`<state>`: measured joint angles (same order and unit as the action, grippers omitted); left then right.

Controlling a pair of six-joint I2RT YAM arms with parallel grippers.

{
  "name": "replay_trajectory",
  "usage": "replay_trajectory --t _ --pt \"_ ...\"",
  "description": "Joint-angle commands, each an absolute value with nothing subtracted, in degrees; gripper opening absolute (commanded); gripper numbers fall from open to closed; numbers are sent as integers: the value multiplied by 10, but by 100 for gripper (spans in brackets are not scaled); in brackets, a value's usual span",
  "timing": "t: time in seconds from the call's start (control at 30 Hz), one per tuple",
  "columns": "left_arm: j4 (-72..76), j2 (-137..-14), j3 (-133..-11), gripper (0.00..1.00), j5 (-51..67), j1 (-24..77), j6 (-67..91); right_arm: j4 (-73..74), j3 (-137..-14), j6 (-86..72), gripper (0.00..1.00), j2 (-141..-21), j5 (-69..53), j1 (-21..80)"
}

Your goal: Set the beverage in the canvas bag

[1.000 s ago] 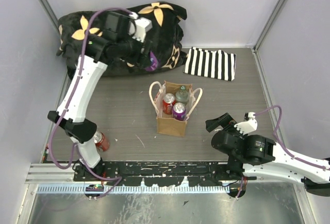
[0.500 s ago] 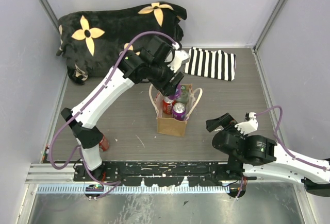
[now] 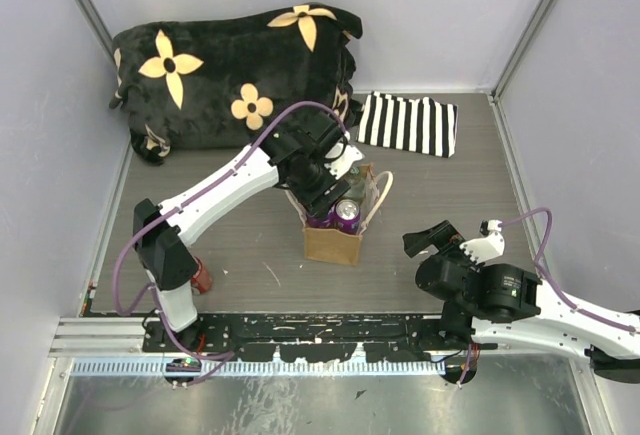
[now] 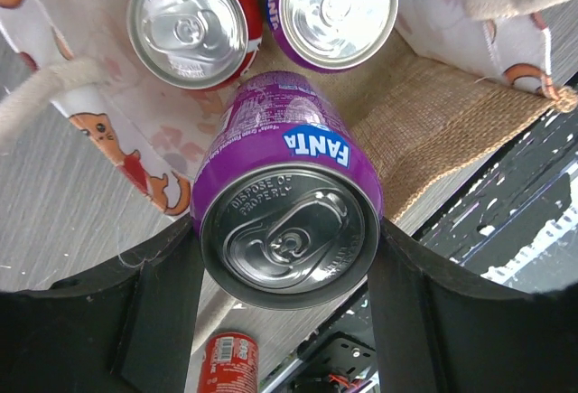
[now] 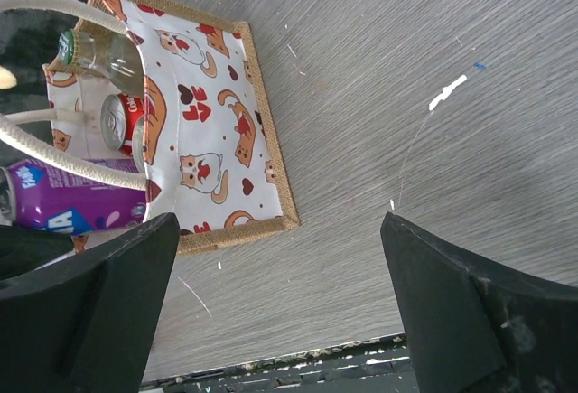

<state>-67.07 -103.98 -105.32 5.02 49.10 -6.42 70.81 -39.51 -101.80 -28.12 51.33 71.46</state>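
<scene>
My left gripper should next lower the Fanta can and release it into the bag's near corner [image 3: 314,230], beside the other purple can, because the Fanta can still hangs at the opening of the bag.
The canvas bag [image 3: 333,243] stands open mid-table, tan with cream handles and a cat print [image 5: 208,140]. My left gripper [image 3: 325,201] is over its left side, shut on a purple Fanta can [image 4: 287,221] held upright between the fingers [image 4: 163,307] at the bag's mouth. Inside the bag are a red can [image 4: 190,23], another purple Fanta can [image 4: 336,9] and a green-capped glass bottle [image 5: 99,50]. My right gripper [image 3: 432,240] is open and empty, low over the table to the right of the bag.
A red can [image 3: 198,275] stands by the left arm's base. A black cushion with yellow flowers [image 3: 230,65] lies at the back left. A black-and-white striped cloth [image 3: 408,123] lies at the back right. The metal rail [image 3: 320,330] runs along the near edge.
My left arm swung from the black flowered cushion at the back left to the canvas bag, carrying the purple can, and came down at the bag's mouth. The right arm barely moved.
</scene>
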Motion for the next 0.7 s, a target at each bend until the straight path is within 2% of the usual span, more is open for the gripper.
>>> replay_trajectory --t 0.0,0.67 --pt "-617 -983 -1020 0 52 494 -72 717 -397 -1038 100 -276 526 716" --pt "-561 -1004 -940 0 74 493 -41 741 -391 -1056 100 -269 525 717"
